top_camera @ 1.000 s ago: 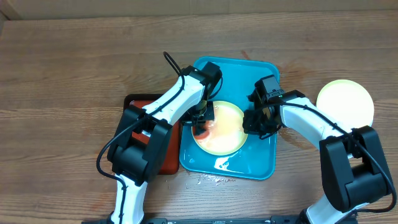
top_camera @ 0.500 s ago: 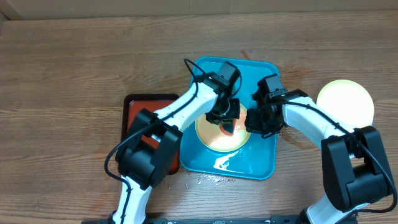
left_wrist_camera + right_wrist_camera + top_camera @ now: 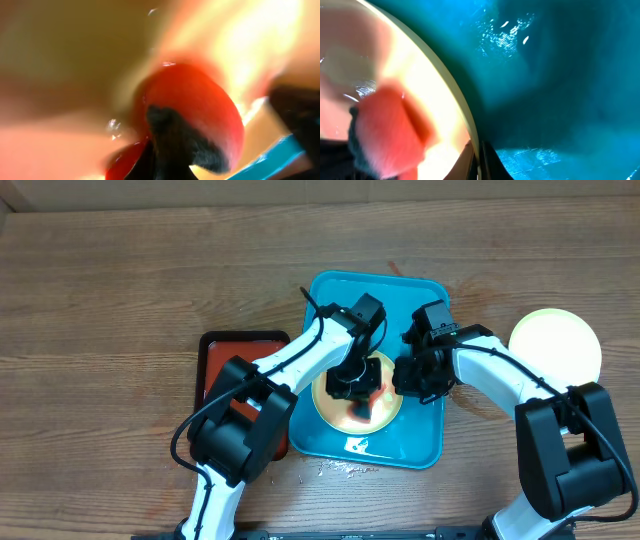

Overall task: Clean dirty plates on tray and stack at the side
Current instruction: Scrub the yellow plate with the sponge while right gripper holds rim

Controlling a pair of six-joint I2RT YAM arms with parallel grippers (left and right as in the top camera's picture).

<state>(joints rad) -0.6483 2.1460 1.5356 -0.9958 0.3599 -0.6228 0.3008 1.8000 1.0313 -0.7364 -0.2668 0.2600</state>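
Note:
The left gripper will carry the sponge up off the plate and release it in the smaller red tray, which lies to the gripper's left in the overhead view.
A pale yellow-green plate [image 3: 330,402] smeared reddish-orange lies on the turquoise tray [image 3: 405,442]. My left gripper [image 3: 355,385] is shut on a red sponge with a dark side [image 3: 200,105] and presses it on the plate's middle. My right gripper [image 3: 402,378] is shut on the plate's right rim; the right wrist view shows the rim between the fingers [image 3: 479,155], the plate [image 3: 435,90], the sponge [image 3: 390,130] and the tray floor [image 3: 560,90]. A second pale plate [image 3: 555,345] lies on the table at the right. No light blue plate is in view.
A smaller red tray with a black rim [image 3: 215,350] sits just left of the turquoise tray, partly under my left arm. Wet spots lie on the wooden table near the turquoise tray's front edge [image 3: 345,468].
My left gripper carried the sponge from the plate's left side to its right side, then back toward the middle and front. My right gripper kept its hold on the rim.

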